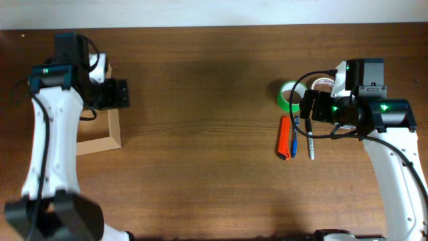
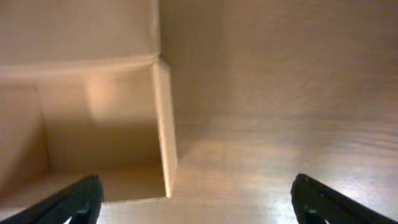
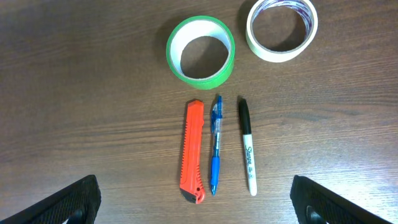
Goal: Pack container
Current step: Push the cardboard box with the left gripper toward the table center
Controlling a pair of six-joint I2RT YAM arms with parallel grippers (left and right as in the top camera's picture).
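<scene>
My left gripper moves down and slightly to the left in the wrist view next, onto the container's thin side point(image 1: 115, 125) point(image 2: 165, 127), which stands upright between the open fingers.
The tan cardboard container point(image 1: 100, 142) stands open at the left, partly hidden under my left arm. In the left wrist view its inside point(image 2: 93, 124) is bare and one corner wall shows. My left gripper point(image 1: 120, 94) point(image 2: 199, 208) is open and empty, just above the container's right edge. At the right lie a green tape roll point(image 3: 202, 78), a white tape roll point(image 3: 280, 55), an orange box cutter point(image 3: 193, 152), a blue pen point(image 3: 215, 149) and a black-capped marker point(image 3: 247, 149). My right gripper point(image 1: 309, 106) point(image 3: 196, 208) is open and empty above them.
Brown wooden table point(image 1: 200, 134). In the overhead view the green roll point(image 1: 287, 98), the cutter point(image 1: 284, 137), the pen point(image 1: 293, 142) and the marker point(image 1: 309, 144) lie close together beside my right arm. The table's far edge runs along the top.
</scene>
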